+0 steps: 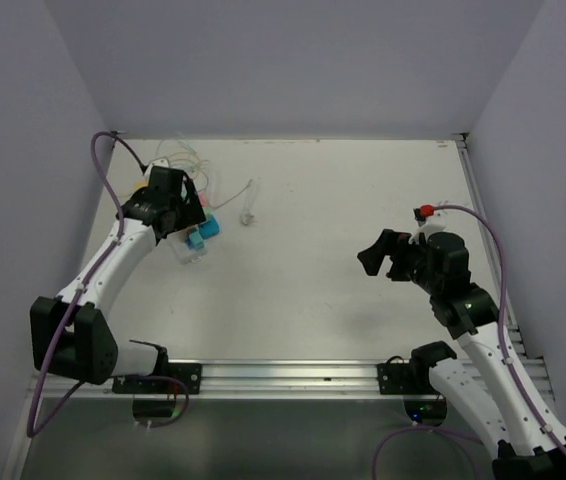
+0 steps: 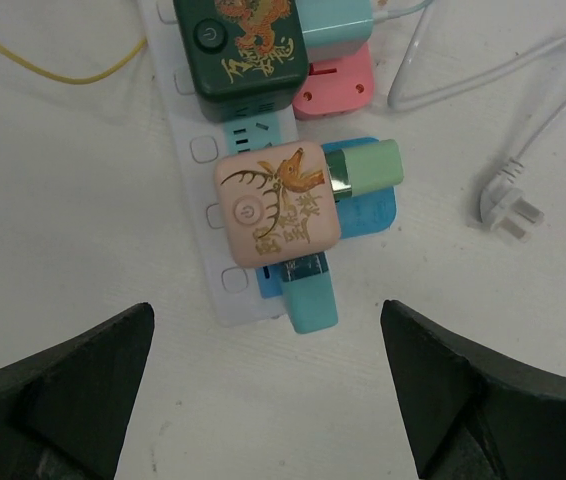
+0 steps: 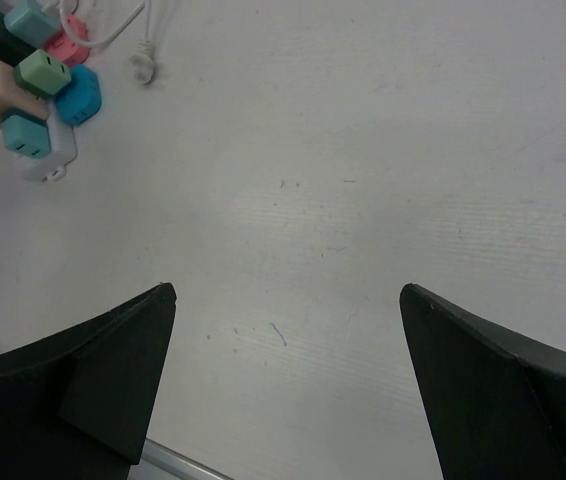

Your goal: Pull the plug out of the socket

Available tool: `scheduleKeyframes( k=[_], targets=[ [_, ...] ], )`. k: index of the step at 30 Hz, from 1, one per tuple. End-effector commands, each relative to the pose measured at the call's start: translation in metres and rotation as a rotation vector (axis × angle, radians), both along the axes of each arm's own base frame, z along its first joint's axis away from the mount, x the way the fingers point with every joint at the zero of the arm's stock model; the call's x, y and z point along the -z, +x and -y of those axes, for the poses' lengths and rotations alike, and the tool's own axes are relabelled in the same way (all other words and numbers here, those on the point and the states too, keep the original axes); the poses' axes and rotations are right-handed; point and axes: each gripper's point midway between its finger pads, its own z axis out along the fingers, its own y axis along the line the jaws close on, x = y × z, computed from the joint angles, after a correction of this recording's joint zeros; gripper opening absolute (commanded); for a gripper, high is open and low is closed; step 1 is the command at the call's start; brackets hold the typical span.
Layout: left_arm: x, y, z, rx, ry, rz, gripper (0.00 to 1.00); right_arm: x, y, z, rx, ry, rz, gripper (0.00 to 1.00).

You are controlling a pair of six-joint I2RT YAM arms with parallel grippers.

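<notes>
I next need to lower my left gripper outward astride the pink cube's near half, clear of the jutting light green plug, since the cube lies below and outward.
The socket (image 2: 195, 210), a long white strip, lies at the far left of the table (image 1: 189, 252). Several plugs sit on it: a dark green cube (image 2: 238, 50), a pink cube with a gold deer (image 2: 275, 205), a light green plug (image 2: 368, 167) and a teal plug (image 2: 310, 292). My left gripper (image 2: 268, 325) hovers open just short of the strip's near end, the teal plug lying ahead between its fingers, touching nothing. My right gripper (image 1: 375, 255) hangs open over bare table on the right, far from the socket (image 3: 51, 160).
A white cord ends in a loose pronged plug (image 2: 508, 205) right of the strip, also in the top view (image 1: 250, 215). A thin yellow wire (image 2: 73, 70) curls to the strip's left. Purple walls enclose the table; a metal rail (image 1: 293, 375) runs along the near edge.
</notes>
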Motion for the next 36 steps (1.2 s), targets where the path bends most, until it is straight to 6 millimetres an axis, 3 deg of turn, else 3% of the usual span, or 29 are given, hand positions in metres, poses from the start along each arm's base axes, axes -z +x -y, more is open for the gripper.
scheduleKeyframes(
  k=[1,4,8,16,24,30,34,36],
  targets=[
    [-0.004,0.039,0.002,-0.062,-0.040,0.060,1.00,-0.010,0.001,-0.003,-0.017,0.008,0.057,0.99],
    [0.009,0.056,-0.001,-0.093,-0.048,0.038,1.00,-0.005,-0.002,-0.001,-0.016,-0.004,0.047,0.99],
    [0.011,0.076,-0.004,-0.125,-0.025,0.028,1.00,0.001,-0.004,-0.002,-0.026,-0.013,0.031,0.99],
    [0.044,0.077,-0.012,-0.171,0.029,-0.074,0.92,0.003,-0.005,-0.005,-0.041,-0.013,0.043,0.99],
    [0.054,0.072,-0.017,-0.176,0.064,-0.111,0.85,0.006,-0.008,-0.003,-0.042,-0.026,0.045,0.99],
    [0.063,0.063,-0.016,-0.166,0.056,-0.138,0.67,0.007,-0.009,-0.004,-0.046,-0.025,0.046,0.99],
    [0.066,0.052,-0.008,-0.148,0.028,-0.156,0.44,0.007,-0.009,-0.004,-0.044,-0.025,0.048,0.99],
    [0.068,0.044,-0.001,-0.128,0.031,-0.172,0.41,0.007,-0.009,-0.004,-0.043,-0.025,0.051,0.99]
  ],
)
